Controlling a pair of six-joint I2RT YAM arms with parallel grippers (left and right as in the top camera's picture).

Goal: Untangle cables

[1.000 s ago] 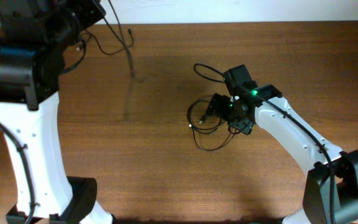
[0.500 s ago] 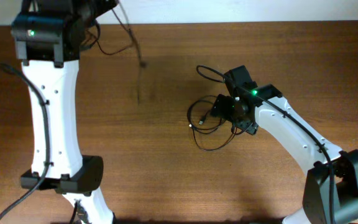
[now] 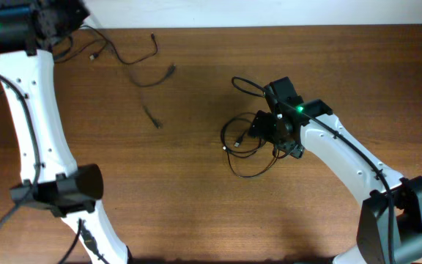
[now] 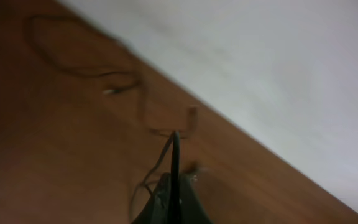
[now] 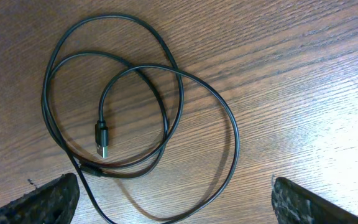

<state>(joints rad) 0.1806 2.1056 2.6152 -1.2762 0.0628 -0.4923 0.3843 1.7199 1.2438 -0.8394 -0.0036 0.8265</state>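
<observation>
The left gripper carries the cable left in the overhead view over the table's far corner next, then releases it, because the cable's parts trail beside another cable.
A thin black cable [image 3: 226,145] lies in loose loops on the wooden table under my right gripper [image 3: 266,130]. In the right wrist view its loops [image 5: 166,93] and plug [image 5: 101,140] lie flat between and ahead of my open, empty right gripper [image 5: 173,208]. My left gripper [image 3: 75,18] is at the far back left and is shut on a thin black cable [image 4: 174,155]. Loose strands of black cable [image 3: 154,44] trail from it across the table, with plug ends [image 3: 171,70] and a short piece [image 3: 152,117]. The left wrist view is blurred.
The wooden table [image 3: 196,213] ends at a white wall [image 3: 269,11] along the back, close behind my left gripper. The right arm's base [image 3: 405,220] is at the front right; the left arm's base [image 3: 61,191] is at the front left.
My left arm has swung to the far back left, dragging its cable along; the strands that hung from it now lie spread on the table. The right arm and the looped cable have not moved.
</observation>
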